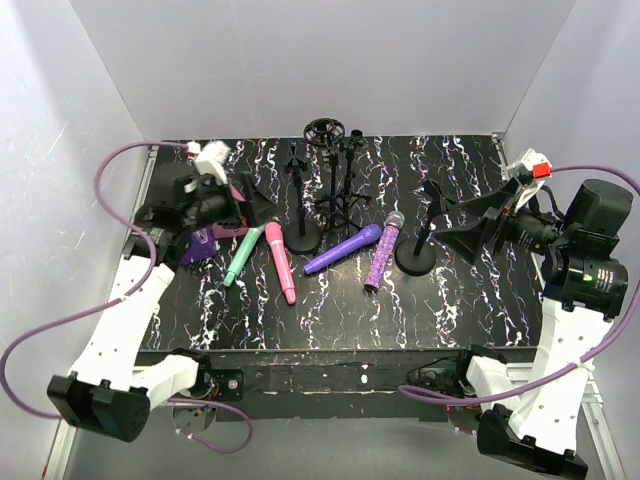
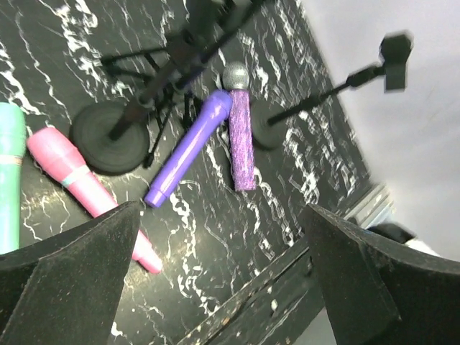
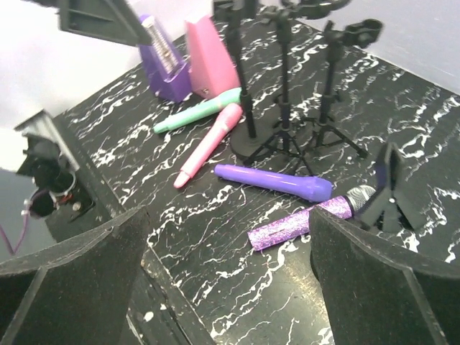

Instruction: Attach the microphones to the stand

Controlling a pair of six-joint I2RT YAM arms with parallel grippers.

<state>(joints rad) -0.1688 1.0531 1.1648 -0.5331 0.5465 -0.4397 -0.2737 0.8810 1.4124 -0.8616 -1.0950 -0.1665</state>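
Note:
My left gripper should move across and down onto the glittery purple microphone's headless end, because that is below the gripper and to its right in the top view.
Four microphones lie side by side on the black marbled table: mint green, pink, plain purple and glittery purple with a grey head. Behind them stand a round-based stand and a tripod stand with a ring on top, and to their right a second round-based stand. My left gripper hangs open at the back left, above the green microphone's head. It holds nothing. My right gripper is open beside the right stand, also holding nothing.
A purple wedge-shaped box and a pink one sit at the table's back left, under my left arm. White walls close in the table on three sides. The table's front edge runs well in front of my right gripper.

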